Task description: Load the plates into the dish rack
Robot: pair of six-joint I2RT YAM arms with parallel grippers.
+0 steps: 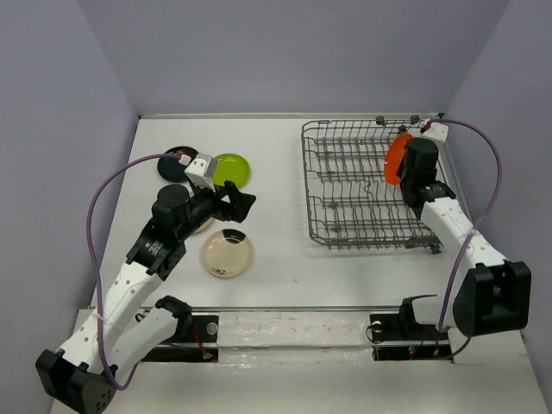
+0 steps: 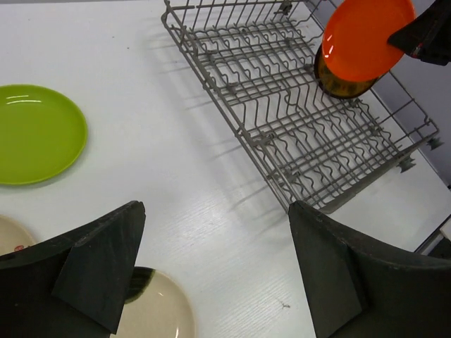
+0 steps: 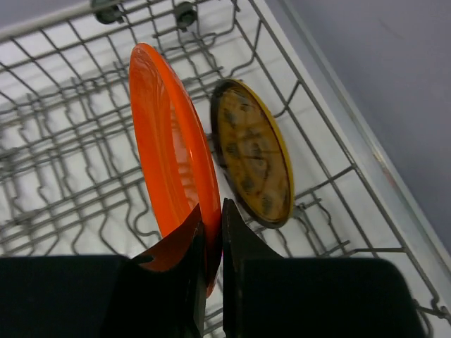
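Note:
The orange plate hangs on edge above the dish rack. My right gripper will go down next to set the orange plate [image 3: 165, 141] in the dish rack's empty wires [image 3: 202, 116] beside the brown plate and let go of the orange plate's rim.
My right gripper [image 3: 211, 225] is shut on the rim of the orange plate [image 3: 165, 141] and holds it on edge over the right end of the grey wire dish rack [image 1: 345, 185]. The brown plate with yellow pattern [image 3: 254, 162] stands in the rack just beside it. My left gripper [image 2: 215, 260] is open and empty above the table, next to the cream plate with a dark patch [image 1: 228, 253]. The lime green plate [image 1: 231, 169] lies flat behind it. A black plate [image 1: 177, 155] lies at the far left. A beige plate [image 2: 10, 236] is mostly hidden under the left arm.
The rack's left and middle rows of tines [image 2: 282, 134] hold nothing. Grey walls close the table at the back and both sides. The right arm's purple cable [image 1: 492, 172] loops beside the rack's right edge.

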